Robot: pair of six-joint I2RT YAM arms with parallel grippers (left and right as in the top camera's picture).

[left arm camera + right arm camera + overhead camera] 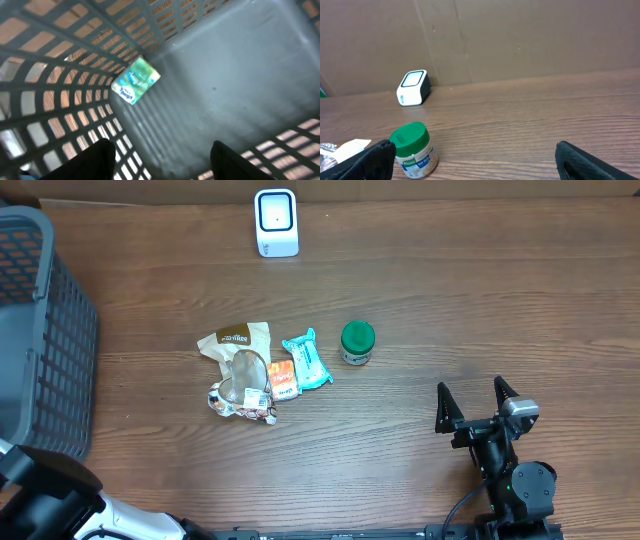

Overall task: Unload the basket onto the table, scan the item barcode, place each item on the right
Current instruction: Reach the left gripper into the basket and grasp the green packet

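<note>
I will next move my left gripper down, toward the left in the wrist view, and close it on the green-blue packet (136, 80), because the packet lies low on the bottom of the basket.
A white barcode scanner (276, 222) (413, 88) stands at the table's far edge. Mid-table lie a brown packet (235, 338), a clear foil packet (240, 392), an orange packet (282, 378) and a teal packet (306, 360), with a green-lidded jar (357, 342) (413, 150) beside them. My right gripper (475, 395) (477, 165) stands open near the front right, empty, facing the far cardboard wall, with the jar off to its left. In the left wrist view my left gripper (162, 162) is open inside the basket (240, 65), above a green-blue packet (136, 80) lying on its floor by the wall.
The grey mesh basket (40, 330) fills the left side of the table. My left arm (45, 500) shows at the bottom left corner. A brown cardboard wall (520, 35) rises behind the scanner.
</note>
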